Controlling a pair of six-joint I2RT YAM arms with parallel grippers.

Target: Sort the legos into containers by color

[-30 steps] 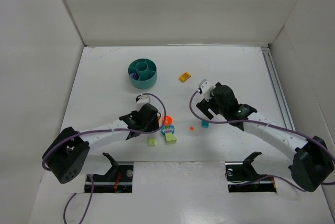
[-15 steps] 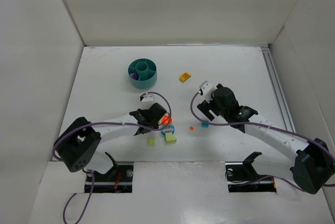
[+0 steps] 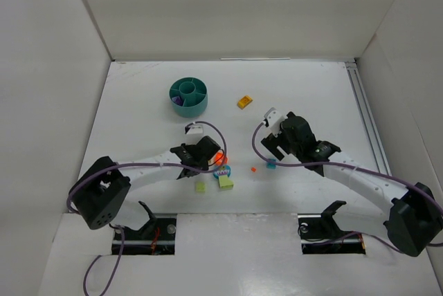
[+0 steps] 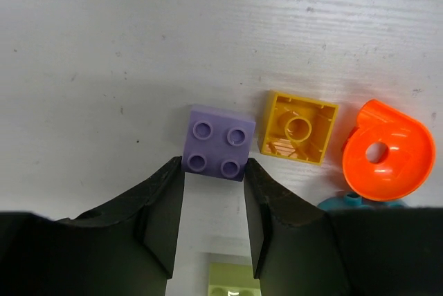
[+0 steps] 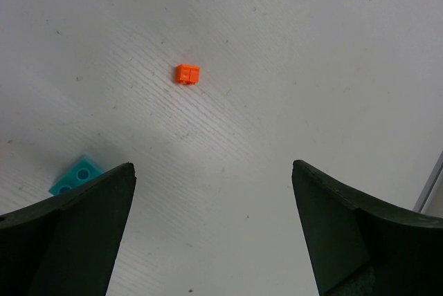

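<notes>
The left gripper lifts the purple brick next and moves outward over the section of the teal bowl [image 3: 200, 106] where purple bits [image 3: 178, 101] lie.
The teal bowl [image 3: 200, 106] stands at the back left, with purple bits [image 3: 178, 101] in one section. My left gripper [image 3: 212, 159] [image 4: 213, 166] is down at a brick cluster, its jaws narrowed onto the near edge of a purple brick [image 4: 218, 142] lying on the table. Beside it lie an upturned yellow brick [image 4: 299, 127], an orange round piece [image 4: 387, 151] [image 3: 221, 158], a teal bit [image 4: 353, 201] and a lime brick [image 4: 232, 282]. My right gripper [image 3: 270, 153] [image 5: 212, 166] is wide open and empty above a teal brick [image 5: 77, 175] [image 3: 270, 164] and a tiny orange bit [image 5: 187, 74] [image 3: 253, 169].
A yellow-orange brick [image 3: 244, 102] lies alone right of the bowl. Two lime bricks [image 3: 201, 187] [image 3: 225, 182] lie near the front edge below the cluster. White walls close in the table on three sides, and a rail [image 3: 361, 102] runs along the right.
The left arm has reached forward and right, bringing its gripper onto the brick cluster; its jaws have narrowed onto the purple brick. The right gripper has barely shifted.
</notes>
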